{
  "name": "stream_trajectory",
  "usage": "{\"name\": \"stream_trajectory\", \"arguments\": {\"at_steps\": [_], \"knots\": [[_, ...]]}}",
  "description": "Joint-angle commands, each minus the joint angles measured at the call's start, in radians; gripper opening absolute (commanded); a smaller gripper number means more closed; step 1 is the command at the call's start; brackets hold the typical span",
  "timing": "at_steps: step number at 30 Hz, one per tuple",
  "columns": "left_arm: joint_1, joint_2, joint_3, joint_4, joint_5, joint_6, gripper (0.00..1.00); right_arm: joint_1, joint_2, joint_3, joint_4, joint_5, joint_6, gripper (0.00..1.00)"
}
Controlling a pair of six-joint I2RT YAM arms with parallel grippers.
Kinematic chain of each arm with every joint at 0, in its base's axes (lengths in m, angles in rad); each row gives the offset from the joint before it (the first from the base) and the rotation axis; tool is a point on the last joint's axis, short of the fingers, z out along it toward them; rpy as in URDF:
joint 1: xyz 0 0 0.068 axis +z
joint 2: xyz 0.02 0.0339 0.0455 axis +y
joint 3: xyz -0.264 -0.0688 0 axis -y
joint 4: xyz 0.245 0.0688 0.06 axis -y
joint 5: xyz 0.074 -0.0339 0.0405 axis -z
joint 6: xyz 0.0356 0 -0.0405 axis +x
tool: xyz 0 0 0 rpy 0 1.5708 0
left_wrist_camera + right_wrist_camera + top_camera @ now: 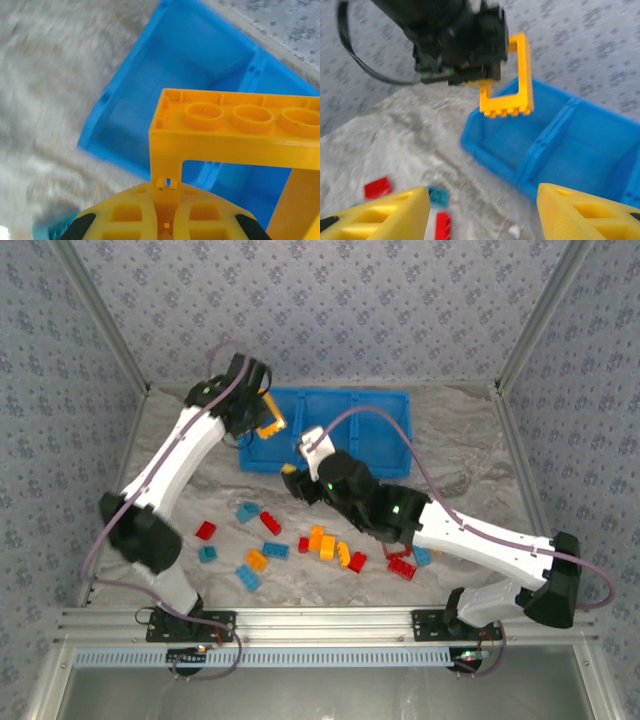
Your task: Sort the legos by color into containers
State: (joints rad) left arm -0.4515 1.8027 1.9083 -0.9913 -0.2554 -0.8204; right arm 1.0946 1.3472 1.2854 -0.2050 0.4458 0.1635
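Observation:
My left gripper next turns and lowers into the container's empty end section (268, 448) (160, 82) and releases the yellow frame, since it hangs crooked above the container's rim.
My left gripper (260, 410) is shut on one leg of a yellow hollow frame lego (225, 130), holding it over the left compartment of the blue container (385, 405). In the right wrist view the same yellow frame (512, 75) hangs above the container (560, 145). My right gripper (482, 215) is open with nothing between its fingers, and it hovers above the table just in front of the container's left end (300, 483). Several loose legos lie on the table in front: a red one (206, 531), a blue one (247, 512) and an orange one (317, 537) among them.
The right arm's forearm (470, 535) stretches over the right part of the lego pile. A red brick (377, 187) and a teal brick (437, 196) lie below my right gripper. Patterned walls and metal posts enclose the table on three sides.

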Motion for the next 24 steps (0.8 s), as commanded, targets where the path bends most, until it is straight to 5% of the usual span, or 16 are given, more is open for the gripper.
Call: {"name": "stream_trajectory", "arguments": {"at_steps": [1,9,15,24], "knots": [[0.030,0.193,0.219,-0.181,-0.028,0.379,0.00,-0.032,0.058,0.084,-0.040,0.055,-0.005,0.62],[0.077,0.540,0.644,-0.244,-0.025,0.568,0.00,0.002,0.252,0.265,-0.036,0.251,0.015,0.62],[0.087,0.629,0.648,-0.190,0.022,0.590,0.00,0.059,0.382,0.359,-0.029,0.359,-0.010,0.62],[0.088,0.703,0.638,-0.136,0.070,0.544,0.00,0.104,0.359,0.332,-0.034,0.386,0.011,0.62]]}}
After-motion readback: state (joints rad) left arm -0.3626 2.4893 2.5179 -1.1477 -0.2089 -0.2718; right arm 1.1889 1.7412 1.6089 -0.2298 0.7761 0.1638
